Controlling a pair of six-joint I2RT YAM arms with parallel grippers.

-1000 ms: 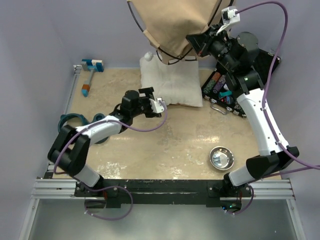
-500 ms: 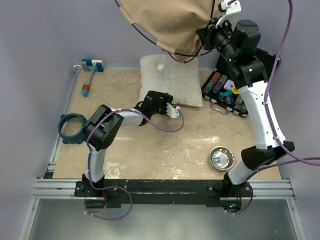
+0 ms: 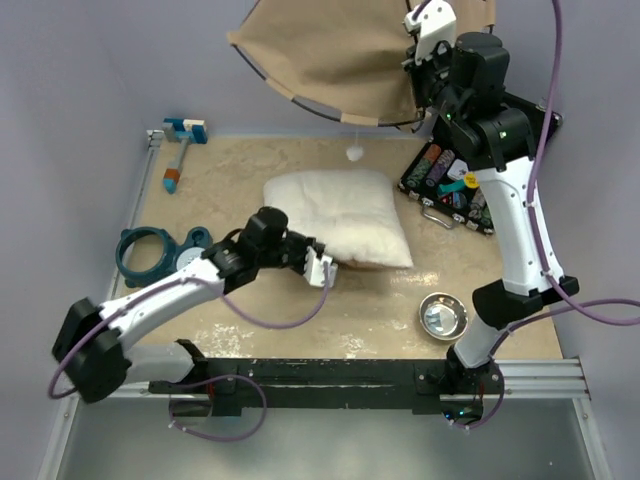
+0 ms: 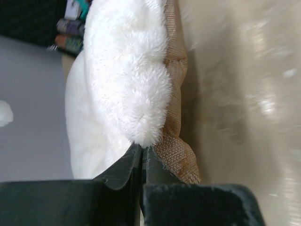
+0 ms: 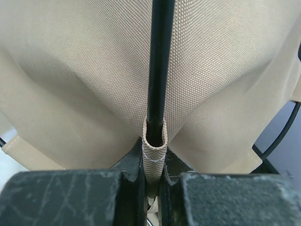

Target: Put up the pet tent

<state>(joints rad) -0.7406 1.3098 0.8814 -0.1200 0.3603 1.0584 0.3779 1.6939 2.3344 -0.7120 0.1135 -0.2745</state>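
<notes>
The tent goes down and to the left in the top view next, onto the blue and orange clamp beyond the cushion (image 3: pixel 345 215), and my right gripper will release it on the way there.
The pet tent (image 3: pixel 330 50), tan fabric with thin dark poles, hangs in the air at the top of the overhead view, clear of the table. My right gripper (image 3: pixel 420 62) is shut on its woven pole sleeve (image 5: pixel 154 141), and a black pole (image 5: pixel 159 61) runs up out of the sleeve. A white puffy cushion (image 3: pixel 345 215) with a brown woven underside (image 4: pixel 176 80) lies mid-table. My left gripper (image 3: pixel 322 265) is shut on the cushion's near-left edge (image 4: pixel 146 136), its fingers (image 4: pixel 123 167) pressed together.
A small white pompom (image 3: pixel 355 152) dangles below the tent. A black case of coloured chips (image 3: pixel 450 185) sits at the back right, with a steel bowl (image 3: pixel 443 315) at the front right. A blue-handled tool (image 3: pixel 178 150) and a teal ring part (image 3: pixel 150 252) lie at the left.
My left gripper went from open to shut on the cushion's edge and dragged the cushion toward the near side. The right arm lifted the tent higher.
</notes>
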